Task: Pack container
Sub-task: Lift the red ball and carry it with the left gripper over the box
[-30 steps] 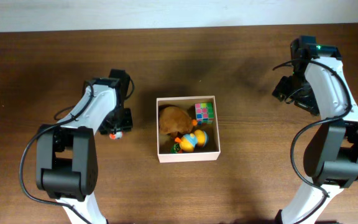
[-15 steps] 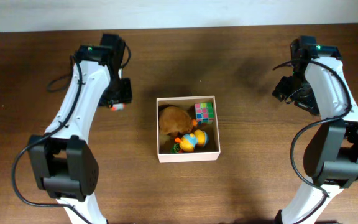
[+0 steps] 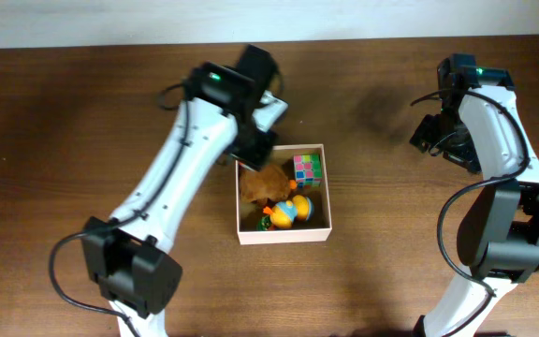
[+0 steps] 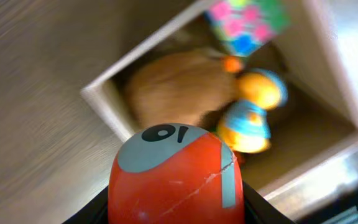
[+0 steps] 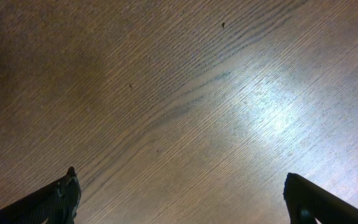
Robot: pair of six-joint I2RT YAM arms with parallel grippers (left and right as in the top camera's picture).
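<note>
The left gripper moves back and down over the gap between the cube and duck toy next. The plush toy [image 3: 260, 183] fills the container's corner by the ball.
The container [image 3: 283, 234] is a square white-walled box at the table's middle; it also shows in the left wrist view [image 4: 98, 99]. Inside lie a brown plush toy [image 3: 260, 183], a multicoloured cube [image 3: 308, 168] and a yellow-and-blue duck toy [image 3: 291, 211]. My left gripper [image 3: 254, 150] hangs over the box's upper left corner, shut on a red ball with grey markings [image 4: 176, 174]. The ball is hidden under the gripper in the overhead view. My right gripper [image 3: 438, 139] is open and empty over bare table at the far right.
The dark wooden table [image 3: 391, 243] runs round the box on all sides. A pale wall strip [image 3: 110, 19] borders the far edge. The right wrist view shows only wood grain [image 5: 179, 93] between the fingers.
My left arm has swung from the table's left side rightwards to the box's upper left corner, carrying the red ball. The right arm has not moved.
</note>
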